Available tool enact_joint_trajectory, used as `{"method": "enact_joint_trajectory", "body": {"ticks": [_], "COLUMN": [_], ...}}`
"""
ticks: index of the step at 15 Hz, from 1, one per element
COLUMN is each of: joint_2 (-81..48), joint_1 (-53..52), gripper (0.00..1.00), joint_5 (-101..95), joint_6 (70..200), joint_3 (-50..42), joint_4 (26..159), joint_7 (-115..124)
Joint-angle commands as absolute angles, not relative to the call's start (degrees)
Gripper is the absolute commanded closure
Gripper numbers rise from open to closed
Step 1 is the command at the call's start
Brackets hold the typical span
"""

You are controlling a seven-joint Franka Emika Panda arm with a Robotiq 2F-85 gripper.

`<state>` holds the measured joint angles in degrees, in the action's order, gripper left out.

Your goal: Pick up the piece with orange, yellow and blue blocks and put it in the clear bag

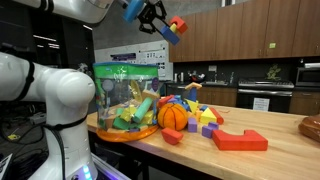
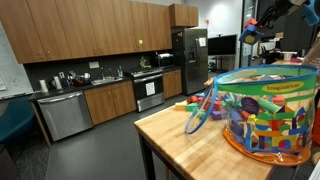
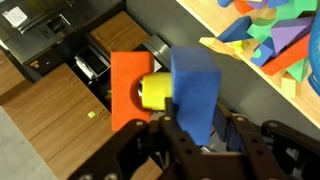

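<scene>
The piece hangs off to the bag's side, so next it travels high and sideways over the clear bag's open top (image 2: 265, 74), then my gripper releases it.
My gripper (image 1: 158, 17) is shut on the piece with orange, yellow and blue blocks (image 1: 174, 27) and holds it high in the air above the table. In the wrist view the piece (image 3: 165, 90) fills the middle, its blue block between my fingers (image 3: 195, 125). The clear bag (image 1: 127, 101) stands on the table below and to the side of the gripper, full of coloured blocks. In an exterior view the bag (image 2: 265, 110) sits at the right, with the gripper and piece (image 2: 250, 33) above it near the top edge.
The wooden table (image 1: 260, 160) carries an orange ball (image 1: 173, 117), a red U-shaped block (image 1: 240, 140) and several loose blocks (image 1: 205, 115). The robot's white arm (image 1: 50, 95) stands at the table's end. Kitchen cabinets and a fridge (image 2: 195, 60) lie beyond.
</scene>
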<state>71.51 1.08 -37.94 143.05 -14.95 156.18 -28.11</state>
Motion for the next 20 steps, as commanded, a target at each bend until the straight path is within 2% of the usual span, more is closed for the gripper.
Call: {"method": "enact_joint_trajectory", "body": {"ticks": [1, 11, 17, 18, 19, 20], "joint_2": [75.15, 83.02, 85.07, 85.12, 85.11, 84.96], "joint_1": [-1.39, -11.91, -13.66, -13.58, -13.19, -12.40], "gripper": [0.85, 0.85, 0.85, 0.52, 0.35, 0.30], "joint_5": [-36.31, -24.83, -18.27, -17.90, -17.80, -18.32], "joint_6": [139.77, 134.01, 133.35, 133.45, 133.14, 134.15], "joint_3": [-12.54, -11.03, -11.46, -11.65, -11.53, -11.20], "joint_4": [156.71, 156.10, 154.86, 154.83, 154.57, 155.52], "joint_7": [-31.74, -36.08, -34.74, -34.83, -34.97, -34.71]}}
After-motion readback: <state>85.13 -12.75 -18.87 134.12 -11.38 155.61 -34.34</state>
